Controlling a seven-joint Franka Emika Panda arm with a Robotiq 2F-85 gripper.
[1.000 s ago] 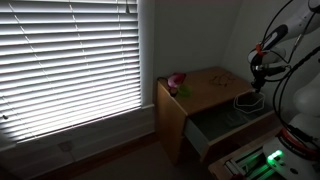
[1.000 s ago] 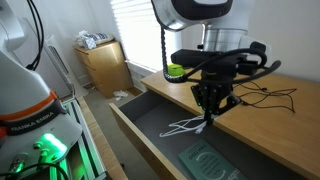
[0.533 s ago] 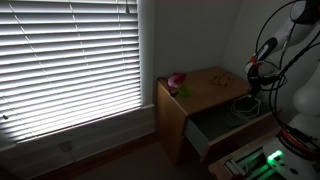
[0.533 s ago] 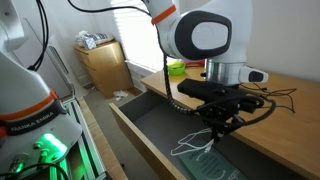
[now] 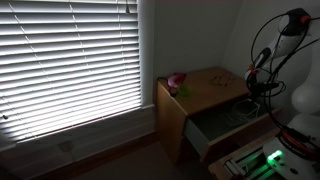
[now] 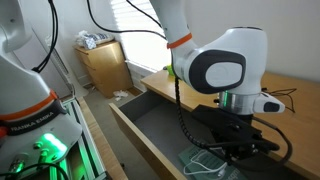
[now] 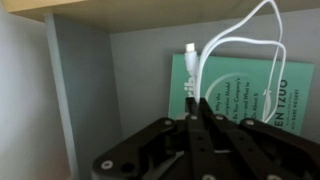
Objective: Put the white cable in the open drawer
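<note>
My gripper is to lower next and shift past the booklet's edge toward the drawer's grey side, because the cable still arches above the booklet.
The open drawer point(image 6: 150, 118) of the light-wood cabinet point(image 5: 190, 95) has a greyish inside, also seen in the wrist view point(image 7: 130, 80). My gripper point(image 6: 233, 152) hangs low inside the drawer, fingers shut on the white cable point(image 7: 189, 50). In the wrist view the fingertips point(image 7: 197, 108) pinch the cable, which loops up and back down over a green booklet point(image 7: 245, 90) on the drawer floor. Loose loops of the cable point(image 6: 200, 160) lie on the booklet. In the dim exterior view the gripper point(image 5: 256, 90) is at the drawer's far end; the cable is faintly visible there.
A small pink-and-green object point(image 5: 176, 82) sits on the cabinet top. Thin dark cables point(image 6: 285, 95) lie on the top too. Window blinds point(image 5: 70, 60) fill the left. A second small cabinet point(image 6: 100, 62) stands further back. The robot base point(image 6: 35, 120) is near the drawer front.
My gripper has moved along the drawer and down into it, carrying the white cable. The cable's hanging loops now rest on the green booklet.
</note>
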